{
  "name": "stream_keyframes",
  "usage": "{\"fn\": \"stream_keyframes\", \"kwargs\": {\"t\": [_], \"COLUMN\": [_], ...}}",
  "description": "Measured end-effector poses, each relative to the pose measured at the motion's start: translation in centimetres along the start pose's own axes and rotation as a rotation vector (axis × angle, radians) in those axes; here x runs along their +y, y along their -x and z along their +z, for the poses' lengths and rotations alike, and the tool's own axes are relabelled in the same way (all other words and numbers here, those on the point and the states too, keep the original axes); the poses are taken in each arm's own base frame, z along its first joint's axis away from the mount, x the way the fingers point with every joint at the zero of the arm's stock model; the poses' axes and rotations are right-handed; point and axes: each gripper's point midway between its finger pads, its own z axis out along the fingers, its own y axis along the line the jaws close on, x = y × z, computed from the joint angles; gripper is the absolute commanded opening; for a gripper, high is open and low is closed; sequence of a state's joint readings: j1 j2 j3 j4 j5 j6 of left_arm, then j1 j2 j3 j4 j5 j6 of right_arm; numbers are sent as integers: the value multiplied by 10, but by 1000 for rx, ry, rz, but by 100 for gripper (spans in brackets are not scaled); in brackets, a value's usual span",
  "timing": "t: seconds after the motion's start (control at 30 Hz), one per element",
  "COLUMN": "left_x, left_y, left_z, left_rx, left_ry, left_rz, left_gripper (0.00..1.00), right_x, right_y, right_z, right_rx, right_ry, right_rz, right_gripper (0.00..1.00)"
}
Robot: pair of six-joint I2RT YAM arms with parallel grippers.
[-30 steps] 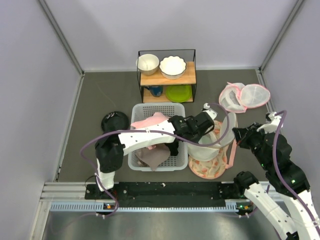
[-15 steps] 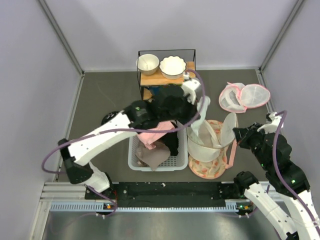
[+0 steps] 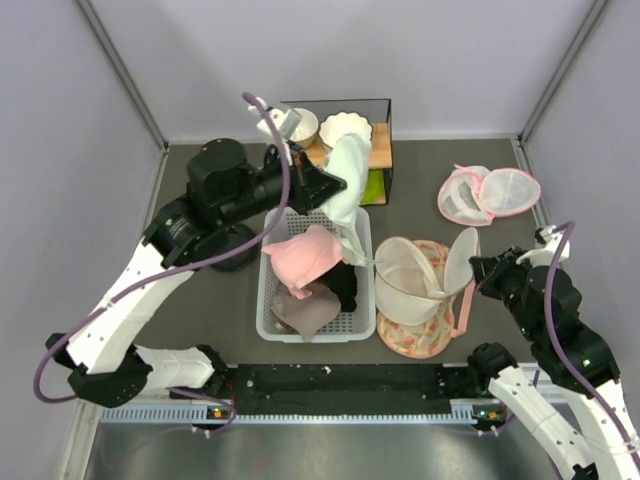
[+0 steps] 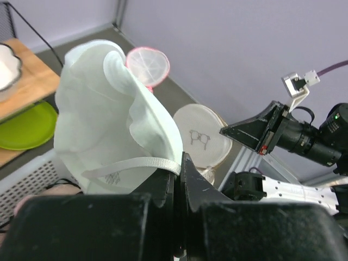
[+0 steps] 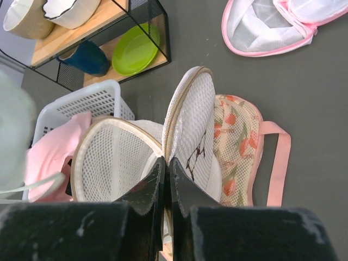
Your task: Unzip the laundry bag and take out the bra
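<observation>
The left gripper lowers beside the pink clothes at the basket's far end next and releases the strap, since the bra (image 3: 346, 188) hangs above that end.
The white mesh laundry bag (image 3: 408, 283) stands open right of the basket, its round lid (image 3: 461, 254) tipped upright. In the right wrist view the bag's mouth (image 5: 111, 157) looks empty and the lid (image 5: 191, 122) stands beside it. My right gripper (image 5: 166, 164) is shut on the lid's rim at the hinge side (image 3: 478, 268). My left gripper (image 3: 332, 186) is shut on a strap of the white bra (image 3: 346, 188) and holds it in the air above the basket's far end. In the left wrist view the bra (image 4: 109, 117) hangs from the closed gripper (image 4: 180, 168).
A white basket (image 3: 275, 325) of pink and dark clothes sits left of the bag. A flat peach floral piece (image 3: 412, 338) lies under the bag. A pink-trimmed twin-dome bag (image 3: 488, 193) lies at the back right. A wire shelf (image 3: 382, 150) with bowls and a green plate stands behind.
My left arm has risen and swung back to the left, drawing the white bra out of the bag to above the basket. The right gripper has stayed on the lid.
</observation>
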State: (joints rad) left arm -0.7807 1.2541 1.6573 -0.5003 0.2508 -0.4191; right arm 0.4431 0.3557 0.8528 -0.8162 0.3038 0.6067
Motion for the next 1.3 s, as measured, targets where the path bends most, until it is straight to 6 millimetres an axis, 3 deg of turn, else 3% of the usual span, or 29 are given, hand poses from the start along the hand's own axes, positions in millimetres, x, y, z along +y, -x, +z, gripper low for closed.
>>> {"fn": "stream_keyframes", "kwargs": {"t": [0.2,0.33,0.47,0.67,0.8,0.9,1.03,1.3], "left_x": [6,35,85,174,201,204,195,165], "left_y": [30,19,-12,-112,-168,-188,-198,-212], "left_z": [-39,-38,-14,31,45,48,48,23], "left_rx": [-122,-117,-39,224,377,428,446,453], "left_ry": [93,198,356,570,613,602,554,498], "left_rz": [43,30,7,-36,-63,-85,-125,-188], "left_gripper": [0,0,0,0,0,0,0,0], "right_x": [0,0,0,0,0,0,0,0], "right_y": [-1,-2,-2,-1,-1,-1,-1,-1], "right_z": [2,3,3,2,2,2,2,2], "right_rx": [8,12,12,9,9,8,9,9], "right_ry": [-8,-10,-10,-4,-4,-4,-4,-4], "right_rz": [-4,-5,-5,-3,-3,-3,-3,-3], "right_gripper": [0,0,0,0,0,0,0,0]}}
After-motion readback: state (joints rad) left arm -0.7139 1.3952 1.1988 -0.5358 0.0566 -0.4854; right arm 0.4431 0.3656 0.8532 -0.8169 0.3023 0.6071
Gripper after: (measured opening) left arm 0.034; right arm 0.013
